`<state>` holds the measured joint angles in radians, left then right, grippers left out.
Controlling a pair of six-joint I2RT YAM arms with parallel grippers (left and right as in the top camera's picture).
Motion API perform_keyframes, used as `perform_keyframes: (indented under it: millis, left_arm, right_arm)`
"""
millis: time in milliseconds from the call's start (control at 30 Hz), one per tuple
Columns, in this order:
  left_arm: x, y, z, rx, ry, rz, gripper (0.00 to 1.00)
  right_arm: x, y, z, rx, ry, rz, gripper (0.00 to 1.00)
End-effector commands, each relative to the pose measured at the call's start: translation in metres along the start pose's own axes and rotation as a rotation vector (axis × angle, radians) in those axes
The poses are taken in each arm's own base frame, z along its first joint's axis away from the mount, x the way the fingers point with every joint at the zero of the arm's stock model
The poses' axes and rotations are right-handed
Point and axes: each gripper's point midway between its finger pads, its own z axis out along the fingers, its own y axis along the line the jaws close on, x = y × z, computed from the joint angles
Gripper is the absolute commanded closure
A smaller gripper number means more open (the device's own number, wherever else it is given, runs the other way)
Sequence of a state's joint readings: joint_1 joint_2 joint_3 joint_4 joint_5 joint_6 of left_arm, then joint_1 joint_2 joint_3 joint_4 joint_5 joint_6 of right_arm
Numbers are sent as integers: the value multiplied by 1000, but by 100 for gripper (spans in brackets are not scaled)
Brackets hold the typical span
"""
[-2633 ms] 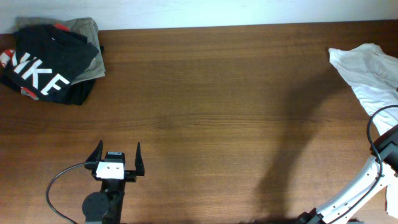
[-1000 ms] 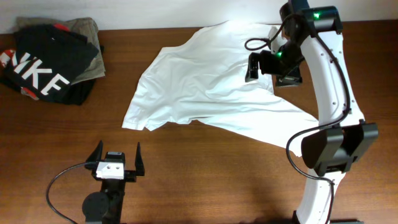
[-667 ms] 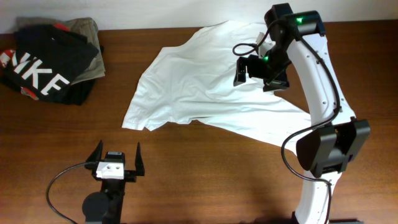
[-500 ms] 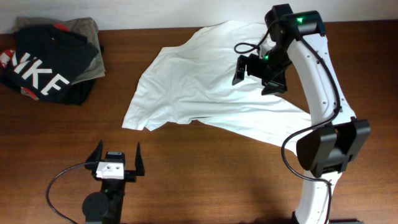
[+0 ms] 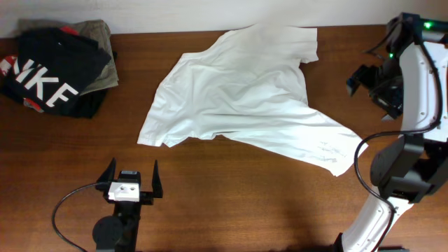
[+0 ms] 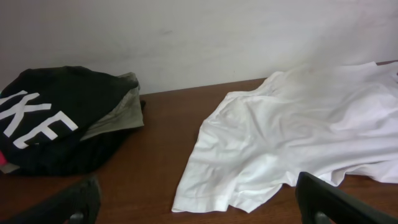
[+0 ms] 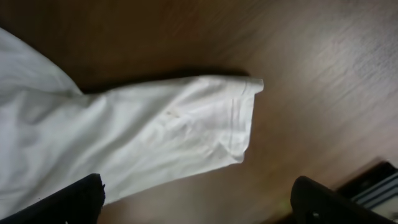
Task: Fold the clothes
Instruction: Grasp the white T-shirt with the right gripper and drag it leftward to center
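My right gripper is above the sleeve's middle [image 5: 322, 136] [image 7: 153, 119], which is to the gripper's left in the overhead view. My right gripper will lower its open fingers that way onto it next.
A white T-shirt [image 5: 238, 105] lies rumpled and spread across the middle of the table, with one sleeve [image 5: 332, 150] stretching toward the right front. My right gripper [image 5: 369, 87] hangs open off the shirt's right side, holding nothing. In the right wrist view that sleeve [image 7: 174, 130] lies ahead of the right gripper [image 7: 199, 202], whose jaws stand wide apart. My left gripper [image 5: 133, 175] rests open near the front edge, short of the shirt's hem [image 6: 205, 202]. The left gripper [image 6: 199, 202] has nothing between its fingers.
A stack of folded clothes sits at the back left, a black shirt with white letters [image 5: 49, 73] on top of an olive garment [image 5: 98, 35]. The same stack [image 6: 56, 118] shows in the left wrist view. A white wall runs behind the table.
The white shirt came from the right edge to the table's middle. My right gripper, which hovered over its upper part, has swung away to the right, off the cloth. The left arm stayed still.
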<state>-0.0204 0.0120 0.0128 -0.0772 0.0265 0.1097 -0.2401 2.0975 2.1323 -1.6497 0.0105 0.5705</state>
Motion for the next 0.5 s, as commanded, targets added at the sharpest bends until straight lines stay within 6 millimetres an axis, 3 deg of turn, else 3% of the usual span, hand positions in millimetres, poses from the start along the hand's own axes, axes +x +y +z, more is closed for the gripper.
perform_keyframes:
  millis: [0, 67, 133, 267, 467]
  left_arm:
    - [1, -1, 0, 8, 1, 12, 1]
    - [1, -1, 0, 8, 1, 12, 1]
    - [1, -1, 0, 8, 1, 12, 1]
    - [1, -1, 0, 8, 1, 12, 1]
    - [1, -1, 0, 8, 1, 12, 1]
  right_arm:
    - [6, 7, 25, 16, 3, -116, 1]
    - [13, 13, 41, -7, 38, -122, 1]
    - [30, 19, 64, -24, 106, -161, 6]
    - [56, 21, 92, 7, 176, -215, 13]
    - [62, 47, 128, 2, 99, -303, 24]
